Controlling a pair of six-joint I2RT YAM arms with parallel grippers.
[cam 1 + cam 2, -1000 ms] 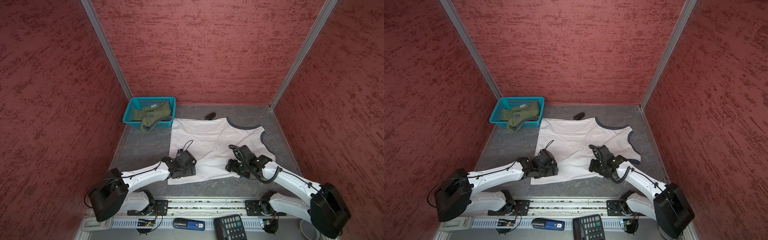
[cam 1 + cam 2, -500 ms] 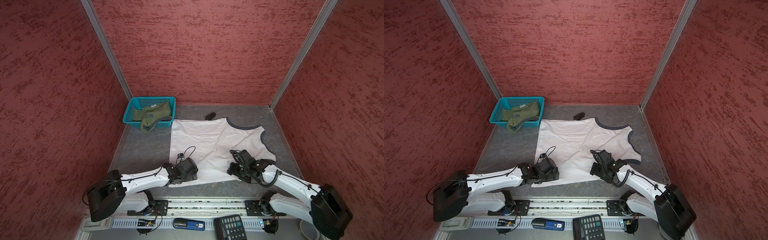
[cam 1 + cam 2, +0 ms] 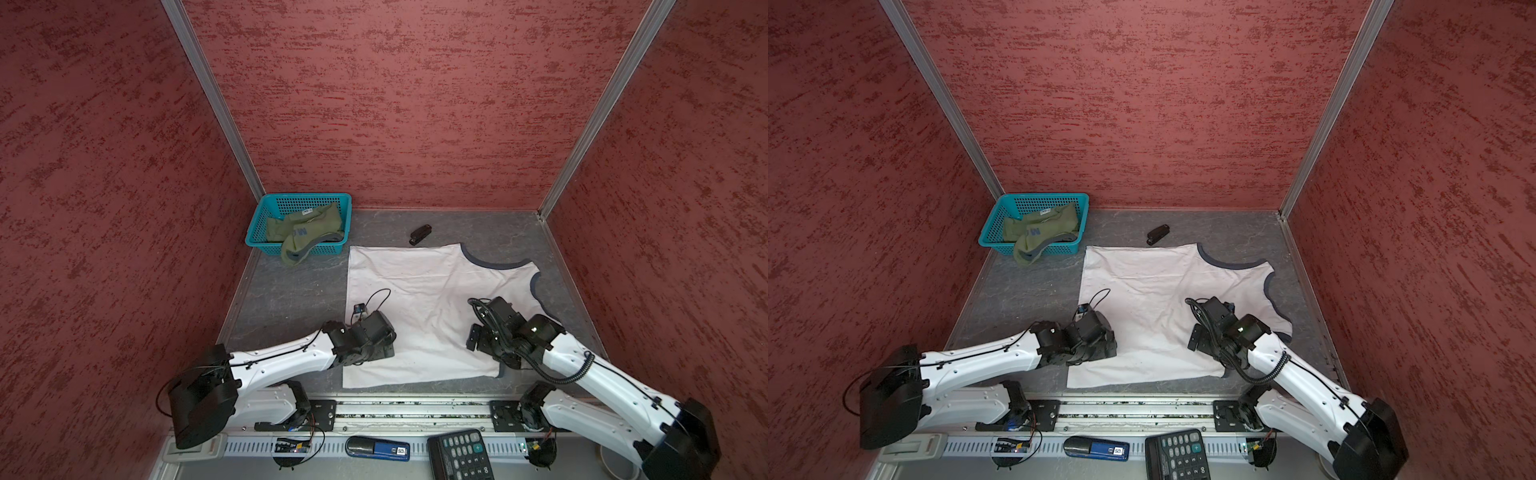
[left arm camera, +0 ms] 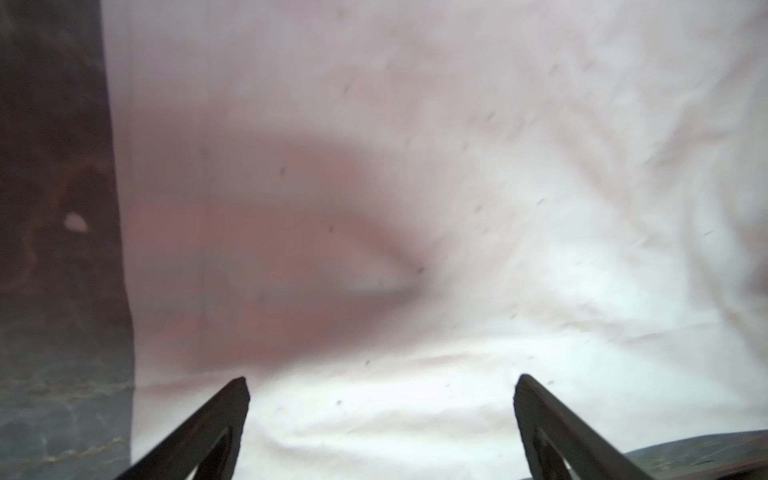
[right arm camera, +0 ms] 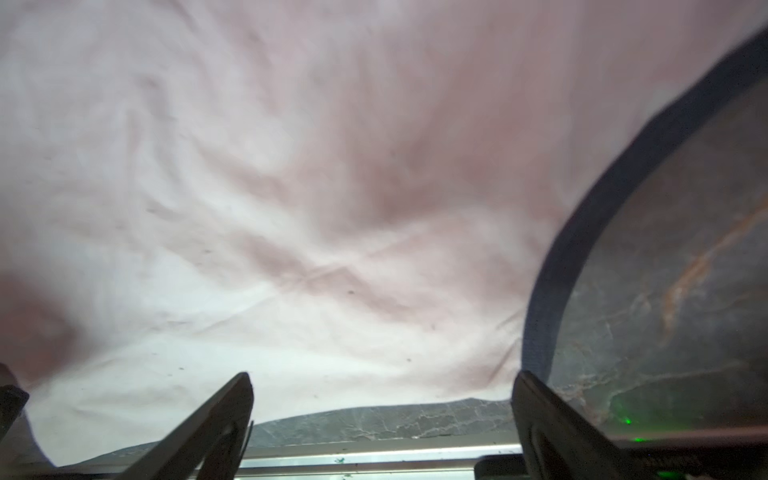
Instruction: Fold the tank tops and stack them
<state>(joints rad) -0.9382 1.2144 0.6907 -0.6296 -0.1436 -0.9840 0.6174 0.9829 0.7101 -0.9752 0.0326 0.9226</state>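
Note:
I should next reach outward and down with my right gripper onto the dark trim's far corner (image 3: 461,246), where it meets the straight edge of the white top.
The white tank top (image 3: 432,299) (image 3: 1163,291) lies spread flat on the grey table, with its dark-trimmed neck and armholes to the right. The olive green tank top (image 3: 305,230) (image 3: 1040,230) sits crumpled in the basket, one part hanging over the basket's front rim. My left gripper (image 3: 384,353) (image 3: 1106,351) (image 4: 380,390) is open over the white top's near left part, with only flat cloth between its fingers. My right gripper (image 3: 498,357) (image 3: 1221,357) (image 5: 380,390) is open at the near right corner. The hem and bare table show between its fingers, and the armhole trim (image 5: 582,232) runs beside them.
A teal basket (image 3: 299,203) (image 3: 1034,201) stands at the back left corner. A small black object (image 3: 420,235) lies behind the white top. A metal rail (image 3: 415,409) runs along the front edge, with a calculator (image 3: 459,455) and a blue device (image 3: 378,449) below it. Red walls close three sides.
Both grippers have drawn back toward the front rail. The white top's near hem now lies closer to the rail than a second ago.

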